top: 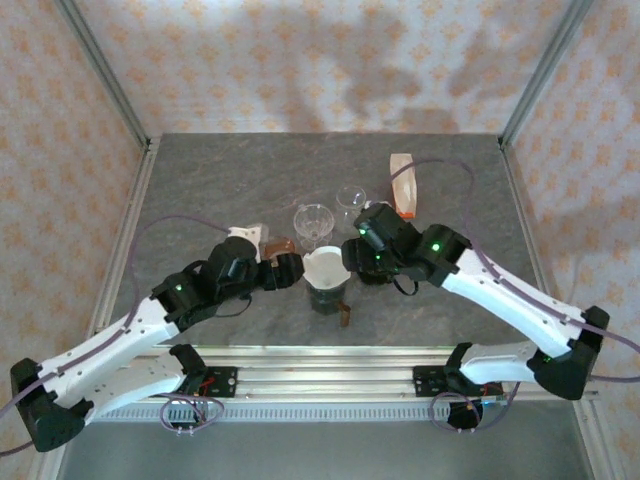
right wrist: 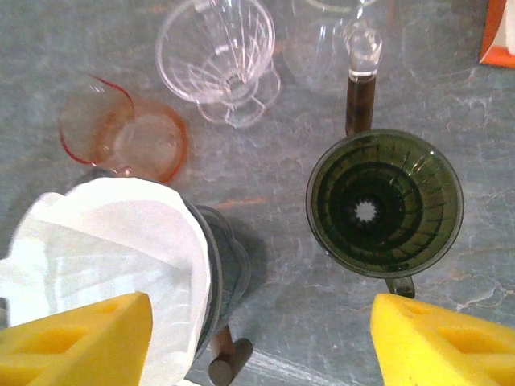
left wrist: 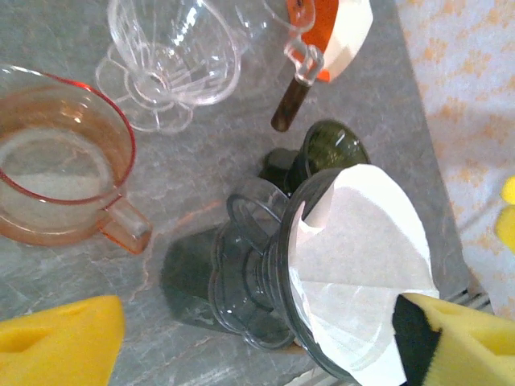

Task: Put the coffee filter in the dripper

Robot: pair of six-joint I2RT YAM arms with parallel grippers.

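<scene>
The filter already sits spread inside the grey dripper. My left gripper needs to swing away from the filter [left wrist: 362, 257] and go down onto the orange-tinted cup's rim [left wrist: 10, 182].
The white paper coffee filter [left wrist: 362, 257] sits spread open inside a smoky grey dripper [left wrist: 245, 281] near the table's front middle [top: 325, 268]. My left gripper [left wrist: 265, 350] is open just left of it, one yellow finger [left wrist: 463, 346] at the filter's rim. My right gripper [right wrist: 261, 342] is open on the other side. One of its yellow fingers [right wrist: 76, 342] overlaps the filter [right wrist: 105, 249], and the other finger is beside a dark green dripper [right wrist: 385, 203]. Neither gripper pinches anything.
A clear dripper [top: 313, 222] and a second clear glass piece [top: 350, 200] stand behind the grey one. An orange-tinted cup [left wrist: 56, 161] sits to its left. An orange-and-white packet [top: 403, 185] lies at the back right. A metal rail [top: 320, 380] runs along the near edge.
</scene>
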